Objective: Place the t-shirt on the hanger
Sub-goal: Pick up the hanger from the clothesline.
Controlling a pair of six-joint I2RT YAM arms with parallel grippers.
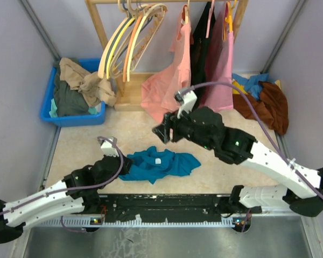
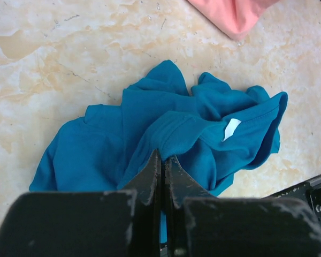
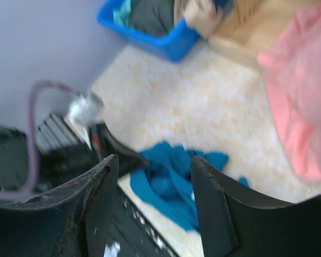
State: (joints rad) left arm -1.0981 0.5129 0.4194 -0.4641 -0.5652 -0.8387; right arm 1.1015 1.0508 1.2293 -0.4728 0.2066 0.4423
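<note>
My right gripper swings outward and to the left in the top view next, onto the near arm of the pale cream hanger, since it hangs bare.
The teal-blue t-shirt [image 1: 161, 163] lies crumpled on the table near the front edge, its white neck label facing up. It also shows in the left wrist view [image 2: 166, 123] and, blurred, in the right wrist view [image 3: 171, 176]. My left gripper [image 1: 128, 164] is shut on a fold at the shirt's left edge, with the cloth pinched between the fingertips [image 2: 163, 156]. My right gripper [image 1: 160, 131] is open and empty, hovering above and behind the shirt [image 3: 155, 160]. The pale cream hanger [image 1: 151, 15] hangs on the wooden rack at the back, among orange and yellow hangers.
A blue bin [image 1: 70, 119] of clothes stands at the back left [image 3: 166, 43]. Pink shirts [image 1: 175, 80] and a black garment [image 1: 204, 37] hang on the rack. A pile of brown, blue and yellow clothes [image 1: 269, 102] lies at the right.
</note>
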